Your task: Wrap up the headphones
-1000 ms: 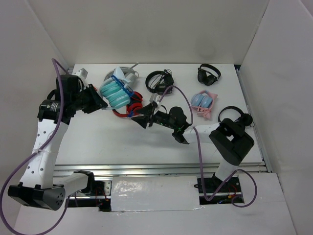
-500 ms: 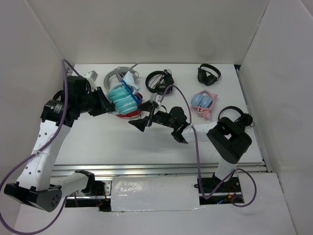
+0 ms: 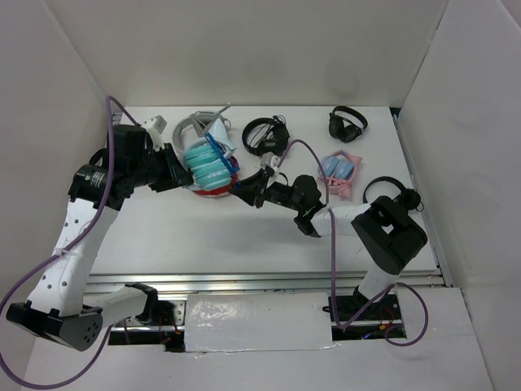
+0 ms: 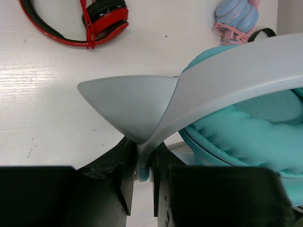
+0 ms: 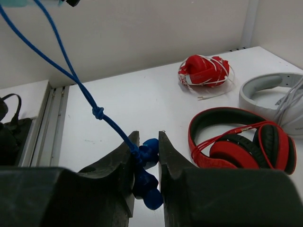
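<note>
I will next lower my left gripper toward the right in the top view to let go of the teal headphones, because bare tabletop past the red-and-black pair is below it that way.
The teal headphones (image 3: pixel 207 167) hang above the table at the back left, over a red-and-black pair. My left gripper (image 3: pixel 176 168) is shut on their white band (image 4: pixel 142 142), just below a pointed ear-like part (image 4: pixel 128 104); a teal padded cup (image 4: pixel 246 127) fills the right of the left wrist view. The thin blue cable (image 5: pixel 71 75) runs down from the upper left, with a small knot in it, to its bunched blue end (image 5: pixel 149 165). My right gripper (image 5: pixel 147 156) is shut on that end, just right of the headphones (image 3: pixel 247 192).
Red-and-black headphones (image 5: pixel 241 142) lie beside my right gripper. A red wrapped pair (image 5: pixel 203 71) and a grey-white pair (image 5: pixel 270 90) lie beyond. Pale blue-and-pink headphones (image 3: pixel 338 169) and black pairs (image 3: pixel 264 134) (image 3: pixel 348 122) (image 3: pixel 391 194) sit at the back and right.
My left gripper carried the headphones rightward, then held still. My right gripper was partly open, moved only slightly and shut on the cable's end.
</note>
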Controlling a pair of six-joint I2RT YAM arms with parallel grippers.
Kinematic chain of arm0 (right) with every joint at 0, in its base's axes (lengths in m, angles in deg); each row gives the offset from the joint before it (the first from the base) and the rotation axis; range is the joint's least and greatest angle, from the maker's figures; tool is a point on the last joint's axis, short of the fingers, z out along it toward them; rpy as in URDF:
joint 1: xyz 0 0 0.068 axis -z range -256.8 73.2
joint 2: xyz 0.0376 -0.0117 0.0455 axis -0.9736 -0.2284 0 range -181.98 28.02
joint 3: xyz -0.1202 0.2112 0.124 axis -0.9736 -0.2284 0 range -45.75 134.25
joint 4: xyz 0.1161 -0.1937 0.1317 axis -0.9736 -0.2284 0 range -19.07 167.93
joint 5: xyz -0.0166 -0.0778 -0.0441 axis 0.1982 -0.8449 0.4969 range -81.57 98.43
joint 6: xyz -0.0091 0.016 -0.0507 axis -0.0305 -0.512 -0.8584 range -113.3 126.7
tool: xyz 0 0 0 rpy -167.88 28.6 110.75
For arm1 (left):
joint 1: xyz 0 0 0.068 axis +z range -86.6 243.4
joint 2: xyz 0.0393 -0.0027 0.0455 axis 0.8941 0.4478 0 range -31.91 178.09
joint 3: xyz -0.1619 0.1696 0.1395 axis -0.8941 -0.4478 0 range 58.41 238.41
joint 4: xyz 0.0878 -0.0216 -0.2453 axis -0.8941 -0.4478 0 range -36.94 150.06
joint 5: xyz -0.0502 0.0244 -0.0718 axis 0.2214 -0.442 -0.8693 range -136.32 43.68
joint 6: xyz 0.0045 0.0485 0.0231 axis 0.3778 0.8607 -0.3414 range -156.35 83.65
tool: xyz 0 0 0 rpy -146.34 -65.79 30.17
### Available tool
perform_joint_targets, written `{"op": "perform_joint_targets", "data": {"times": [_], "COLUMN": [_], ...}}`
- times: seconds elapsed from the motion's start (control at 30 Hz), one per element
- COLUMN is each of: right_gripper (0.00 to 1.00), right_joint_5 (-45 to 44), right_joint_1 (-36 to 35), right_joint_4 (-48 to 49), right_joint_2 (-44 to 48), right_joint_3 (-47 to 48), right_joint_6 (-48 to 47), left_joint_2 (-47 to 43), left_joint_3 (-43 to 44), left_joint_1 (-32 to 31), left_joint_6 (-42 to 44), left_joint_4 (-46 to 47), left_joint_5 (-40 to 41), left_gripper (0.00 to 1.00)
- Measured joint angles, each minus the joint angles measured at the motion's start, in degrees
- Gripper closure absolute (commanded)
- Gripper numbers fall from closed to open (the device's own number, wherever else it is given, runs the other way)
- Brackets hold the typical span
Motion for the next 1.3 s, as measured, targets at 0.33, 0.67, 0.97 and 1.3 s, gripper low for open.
{"op": "perform_joint_targets", "data": {"times": [0.33,0.67,0.97,1.3], "right_gripper": [1.00,1.00,0.95,0.89], "right_joint_5": [13.8,28.4,30.4,20.3], "right_joint_1": [6.7,14.8,14.8,12.5], "right_joint_4": [-3.8,-47.5,-103.0,-118.8], "right_joint_2": [1.3,8.2,7.0,11.2], "right_joint_3": [3.1,20.4,39.0,37.3], "right_joint_6": [-1.2,-26.9,-64.9,-76.1], "left_joint_2": [-1.9,-5.8,-5.6,0.2], "left_joint_3": [-3.5,-12.4,-15.0,-15.1], "left_joint_1": [-5.8,-16.8,-27.6,-35.8], "left_joint_6": [5.2,9.2,10.6,12.5], "left_joint_4": [3.4,8.0,10.7,7.2], "left_joint_5": [-4.9,3.6,10.1,17.7], "left_gripper": [1.00,1.00,1.00,1.00]}}
